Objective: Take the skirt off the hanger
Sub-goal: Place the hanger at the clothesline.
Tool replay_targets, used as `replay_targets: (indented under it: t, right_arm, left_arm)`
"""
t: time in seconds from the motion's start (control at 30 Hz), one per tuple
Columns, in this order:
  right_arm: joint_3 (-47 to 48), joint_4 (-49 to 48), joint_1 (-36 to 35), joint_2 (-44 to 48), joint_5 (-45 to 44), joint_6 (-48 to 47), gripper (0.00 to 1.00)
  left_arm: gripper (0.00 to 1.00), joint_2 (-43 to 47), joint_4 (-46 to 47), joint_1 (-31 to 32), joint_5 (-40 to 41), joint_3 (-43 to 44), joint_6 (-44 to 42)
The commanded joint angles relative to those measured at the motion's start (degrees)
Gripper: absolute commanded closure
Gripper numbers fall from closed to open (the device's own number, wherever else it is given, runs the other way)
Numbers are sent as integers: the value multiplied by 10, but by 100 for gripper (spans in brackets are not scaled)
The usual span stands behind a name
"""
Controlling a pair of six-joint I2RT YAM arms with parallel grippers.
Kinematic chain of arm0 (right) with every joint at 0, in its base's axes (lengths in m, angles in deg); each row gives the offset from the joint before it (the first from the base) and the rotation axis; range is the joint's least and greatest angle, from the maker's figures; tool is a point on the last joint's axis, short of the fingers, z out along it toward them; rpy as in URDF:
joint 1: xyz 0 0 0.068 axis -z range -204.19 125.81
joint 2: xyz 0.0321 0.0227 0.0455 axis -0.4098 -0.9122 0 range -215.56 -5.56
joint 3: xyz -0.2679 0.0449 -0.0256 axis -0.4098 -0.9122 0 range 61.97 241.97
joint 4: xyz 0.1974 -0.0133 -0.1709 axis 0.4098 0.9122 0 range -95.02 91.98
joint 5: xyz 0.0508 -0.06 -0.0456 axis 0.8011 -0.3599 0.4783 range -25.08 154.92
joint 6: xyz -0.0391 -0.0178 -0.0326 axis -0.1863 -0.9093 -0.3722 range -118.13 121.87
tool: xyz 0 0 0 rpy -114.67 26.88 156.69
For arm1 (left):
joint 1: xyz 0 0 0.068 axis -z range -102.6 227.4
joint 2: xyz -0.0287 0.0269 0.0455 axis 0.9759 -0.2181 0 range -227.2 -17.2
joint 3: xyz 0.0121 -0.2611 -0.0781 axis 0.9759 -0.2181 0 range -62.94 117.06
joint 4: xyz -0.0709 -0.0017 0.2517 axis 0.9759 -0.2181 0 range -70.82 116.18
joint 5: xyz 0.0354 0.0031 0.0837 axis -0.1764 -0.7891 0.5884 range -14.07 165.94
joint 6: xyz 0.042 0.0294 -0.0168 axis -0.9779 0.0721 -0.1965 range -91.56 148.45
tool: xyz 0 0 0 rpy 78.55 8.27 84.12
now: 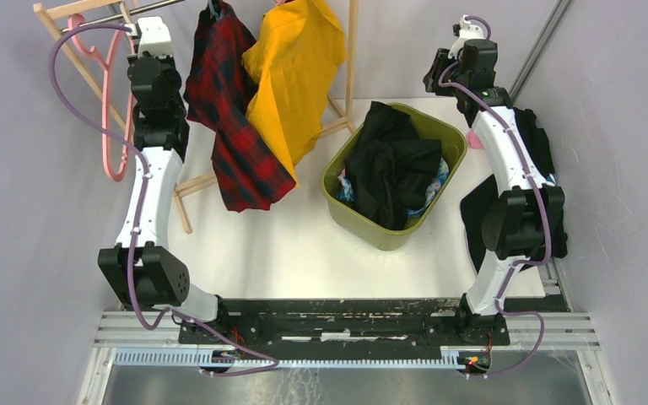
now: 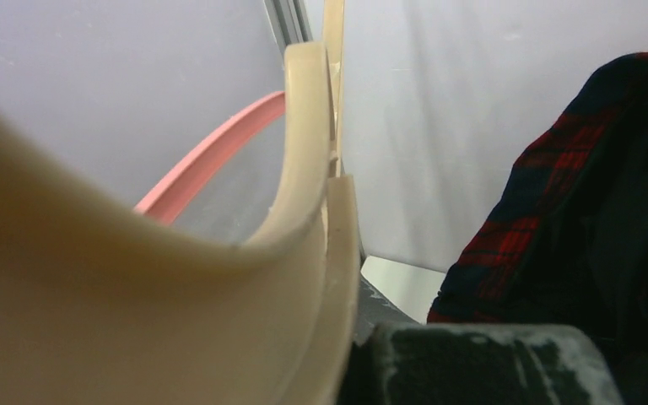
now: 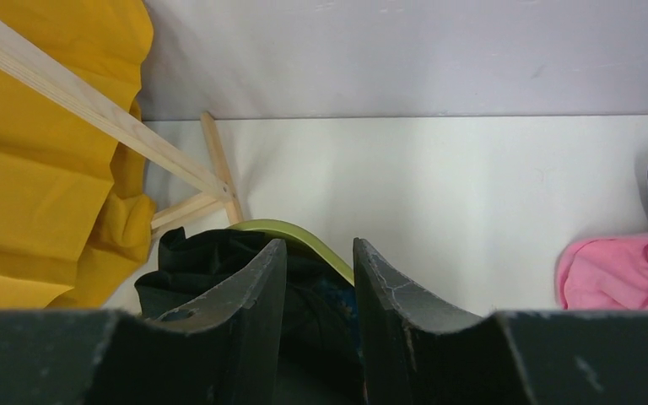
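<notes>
The bare pink hanger (image 2: 216, 153) is hanging to the left in the top view. I should move my left gripper toward it next and let go of the cream hanger, which is bare too.
A red plaid garment (image 1: 232, 126) and a yellow garment (image 1: 291, 76) hang from the wooden rack at the back; I cannot tell which is the skirt. My left gripper (image 1: 150, 35) is up at the rack's rail, left of the plaid garment. In the left wrist view a cream curved hanger (image 2: 304, 211) fills the left side, pressed against my dark finger (image 2: 481, 363), so the gripper looks shut on it. The plaid garment (image 2: 574, 211) hangs to its right. My right gripper (image 3: 321, 253) is slightly open and empty, held high behind the green bin (image 3: 304, 234).
The green bin (image 1: 440, 128) at mid table holds black clothes (image 1: 392, 164). A pink hanger (image 1: 111, 126) hangs at the far left. Pink cloth (image 3: 616, 270) and black cloth (image 1: 481, 211) lie by the right arm. The rack's wooden legs (image 3: 219, 181) stand on the table.
</notes>
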Motion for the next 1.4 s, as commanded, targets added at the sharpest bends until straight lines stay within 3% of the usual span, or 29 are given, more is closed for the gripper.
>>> replay_targets:
  t: [0.0, 0.8, 1.0, 1.3, 1.37]
  right_arm:
    - [0, -21, -1, 34, -5, -4, 60]
    - [-8, -31, 0, 34, 9, 12, 61]
    - [-17, -31, -1, 43, 11, 11, 61]
    - [-21, -28, 0, 50, 11, 7, 62]
    - [-22, -30, -1, 50, 12, 7, 62]
  left_arm:
    - [97, 0, 18, -10, -15, -14, 36]
    - [96, 65, -14, -56, -23, -71, 47]
    - [65, 66, -12, -55, -54, -64, 52]
    - [53, 64, -9, -53, -57, -52, 55]
    - [42, 67, -13, -52, -62, -50, 54]
